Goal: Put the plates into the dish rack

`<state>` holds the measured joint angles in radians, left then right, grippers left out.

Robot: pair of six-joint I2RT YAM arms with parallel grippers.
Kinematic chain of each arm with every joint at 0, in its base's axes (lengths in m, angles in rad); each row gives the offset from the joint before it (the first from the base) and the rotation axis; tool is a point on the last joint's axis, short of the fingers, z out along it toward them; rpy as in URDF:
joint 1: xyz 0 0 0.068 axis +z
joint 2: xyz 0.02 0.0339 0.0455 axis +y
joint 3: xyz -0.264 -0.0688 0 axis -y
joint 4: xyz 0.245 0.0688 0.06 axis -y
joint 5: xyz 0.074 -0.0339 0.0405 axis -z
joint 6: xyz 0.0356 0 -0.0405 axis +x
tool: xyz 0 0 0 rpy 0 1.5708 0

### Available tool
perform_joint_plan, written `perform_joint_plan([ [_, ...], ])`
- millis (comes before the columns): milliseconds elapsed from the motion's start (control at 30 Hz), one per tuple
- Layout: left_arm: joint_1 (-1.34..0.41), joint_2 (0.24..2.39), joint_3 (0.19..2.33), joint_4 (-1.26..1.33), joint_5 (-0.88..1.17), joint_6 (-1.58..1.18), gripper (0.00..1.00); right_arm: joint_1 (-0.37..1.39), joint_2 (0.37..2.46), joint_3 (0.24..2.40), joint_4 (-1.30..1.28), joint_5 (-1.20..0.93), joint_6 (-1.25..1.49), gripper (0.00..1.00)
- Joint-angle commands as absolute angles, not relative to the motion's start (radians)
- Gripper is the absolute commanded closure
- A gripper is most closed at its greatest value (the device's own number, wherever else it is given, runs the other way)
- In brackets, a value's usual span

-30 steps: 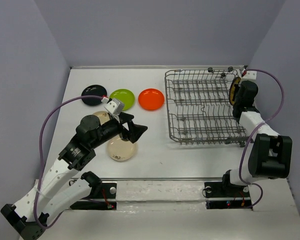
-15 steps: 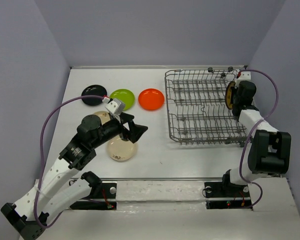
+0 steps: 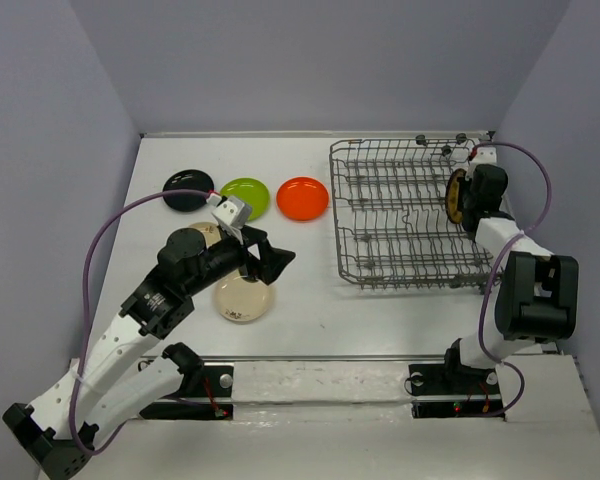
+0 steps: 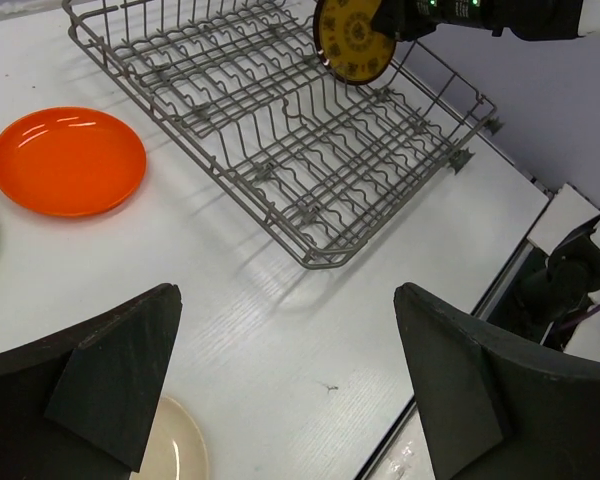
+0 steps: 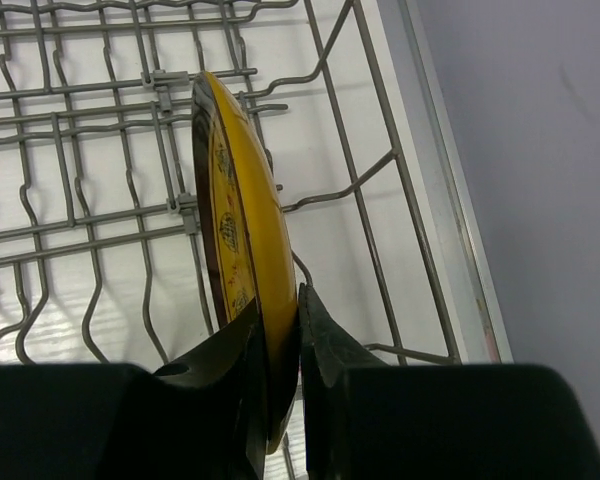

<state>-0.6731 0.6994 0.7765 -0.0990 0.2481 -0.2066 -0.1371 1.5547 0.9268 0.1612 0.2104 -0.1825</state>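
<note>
The uncovered orange plate is outward of my open left gripper and below it. My left gripper should next reach outward and down onto the plate's near rim, by the lime plate.
My right gripper (image 3: pixel 467 197) (image 5: pixel 280 330) is shut on the rim of a yellow plate with a brown pattern (image 3: pixel 458 196) (image 5: pixel 235 240) (image 4: pixel 353 40). It holds the plate on edge over the right side of the grey wire dish rack (image 3: pixel 380 215) (image 4: pixel 280 130) (image 5: pixel 80 170). On the table lie a black plate (image 3: pixel 188 189), a lime plate (image 3: pixel 245 198), an orange plate (image 3: pixel 302 198) (image 4: pixel 68 160) and a beige plate (image 3: pixel 243 298) (image 4: pixel 175 445). A cream plate (image 3: pixel 202 234) is partly hidden under my left arm. My left gripper (image 3: pixel 265 262) (image 4: pixel 285 300) hangs wide open above the beige plate's right edge, holding nothing.
Grey walls close off the table at the back and both sides. The rack stands near the right wall. The arm bases and a metal rail (image 3: pixel 320 357) run along the near edge. A purple cable (image 3: pixel 110 225) loops to the left of my left arm.
My right gripper has lowered the patterned plate toward the rack's wires. The left arm has shifted only slightly.
</note>
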Motion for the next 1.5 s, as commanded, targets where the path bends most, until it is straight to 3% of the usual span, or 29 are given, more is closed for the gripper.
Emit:
perform_joint_plan([
  [0,-0.675,0.701,0.79,-0.077,0.216,-0.201,0.01,-0.143,1.533,0.917,0.178,0.21,-0.155,0.69],
  [67,-0.67,0.707,0.788,-0.075,0.209,-0.209,0.01,-0.143,1.522,0.919,0.175,0.233,-0.128,0.51],
  [467,-0.591,0.843,0.784,-0.064,0.218,-0.275,0.01,-0.132,1.389,1.032,-0.004,0.226,0.118,0.28],
  [633,-0.506,0.891,0.775,-0.043,0.244,-0.316,0.01,-0.022,1.298,1.068,-0.084,0.156,0.186,0.27],
  [900,-0.373,0.988,0.741,0.063,0.27,-0.55,0.1,0.234,1.177,1.006,-0.062,0.031,0.304,0.32],
  [1100,-0.373,1.101,0.64,0.328,0.135,-0.807,0.14,0.331,1.109,0.888,0.055,-0.1,0.362,0.33],
  [1267,-0.396,1.331,0.684,0.434,-0.053,-0.906,0.2,0.367,1.086,0.835,0.077,-0.159,0.376,0.34],
  [1467,-0.429,1.556,0.802,0.476,-0.185,-0.995,0.2,0.391,1.016,0.792,0.084,-0.156,0.376,0.34],
])
